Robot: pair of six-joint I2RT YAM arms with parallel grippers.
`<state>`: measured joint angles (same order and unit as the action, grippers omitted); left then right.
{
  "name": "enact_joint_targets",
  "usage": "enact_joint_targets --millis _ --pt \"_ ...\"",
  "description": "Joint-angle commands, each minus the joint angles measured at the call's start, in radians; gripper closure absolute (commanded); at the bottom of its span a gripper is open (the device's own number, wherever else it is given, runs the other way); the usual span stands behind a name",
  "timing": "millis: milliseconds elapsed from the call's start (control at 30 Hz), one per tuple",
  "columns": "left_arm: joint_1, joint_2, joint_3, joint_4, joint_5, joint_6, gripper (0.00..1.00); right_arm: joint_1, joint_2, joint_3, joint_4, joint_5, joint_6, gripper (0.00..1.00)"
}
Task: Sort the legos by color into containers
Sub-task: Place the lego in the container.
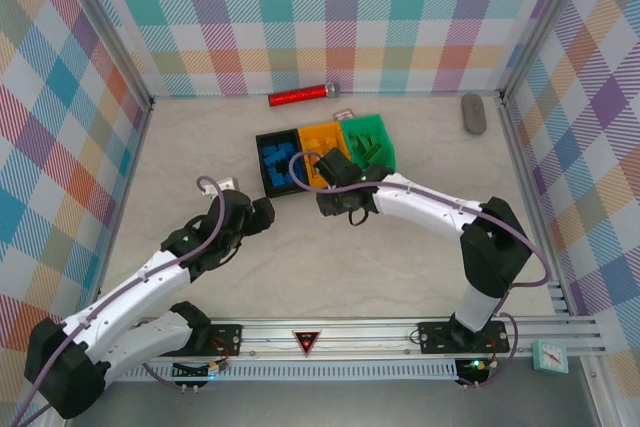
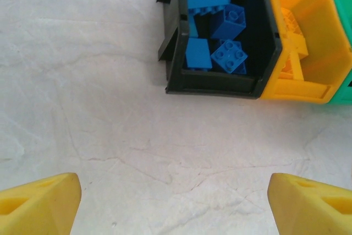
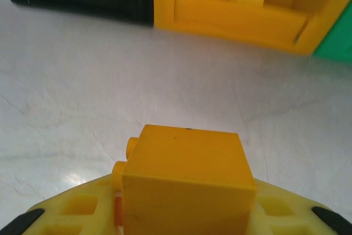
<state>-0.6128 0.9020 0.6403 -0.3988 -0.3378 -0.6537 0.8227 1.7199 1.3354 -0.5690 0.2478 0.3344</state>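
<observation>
The right gripper carries the lego outward past the near rim of the orange bin (image 1: 322,137) next, then releases it over the bin's far end.
Three bins stand in a row: the black bin (image 1: 262,160) holds blue legos (image 2: 228,56), the orange bin (image 1: 322,137) holds orange-yellow legos (image 2: 291,53), and the green bin (image 1: 372,142) holds green legos. My right gripper (image 1: 338,197) hovers just in front of the orange bin (image 3: 242,23), shut on an orange-yellow lego (image 3: 187,177) whose studs point left. My left gripper (image 1: 262,215) sits near the black bin's front left, open, its yellow fingertips (image 2: 38,205) wide apart over bare table with nothing between them.
A red glittery cylinder (image 1: 302,95) lies at the back wall. A grey oval object (image 1: 473,113) rests at the back right. Checked walls enclose the white table (image 1: 380,267). A metal rail (image 1: 330,332) runs along the near edge.
</observation>
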Motion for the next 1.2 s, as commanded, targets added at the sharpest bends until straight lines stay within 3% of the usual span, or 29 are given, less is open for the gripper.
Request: enact_joint_targets --millis 0,333,700,833,967,1167 --pt "-0.004 -0.071 -0.046 -0.058 0.007 -0.051 0.13 -0.054 0.028 0.098 0.048 -0.016 -0.044 0.68" --pt "-0.022 -0.184 -0.184 -0.074 0.041 -0.165 0.13 -0.159 0.194 0.379 0.043 -0.082 -0.074 0.66" --pt "-0.046 -0.109 -0.201 -0.061 0.078 -0.172 0.12 -0.232 0.446 0.688 -0.027 -0.125 -0.084 0.62" --pt "-0.061 -0.112 -0.204 -0.057 0.069 -0.181 0.12 -0.249 0.549 0.803 -0.071 -0.127 -0.085 0.53" --pt "-0.068 -0.122 -0.202 -0.070 0.059 -0.180 0.12 -0.257 0.605 0.863 -0.104 -0.117 -0.093 0.32" --pt "-0.068 -0.124 -0.190 -0.092 0.014 -0.165 0.12 -0.256 0.531 0.768 -0.059 -0.142 -0.094 0.29"
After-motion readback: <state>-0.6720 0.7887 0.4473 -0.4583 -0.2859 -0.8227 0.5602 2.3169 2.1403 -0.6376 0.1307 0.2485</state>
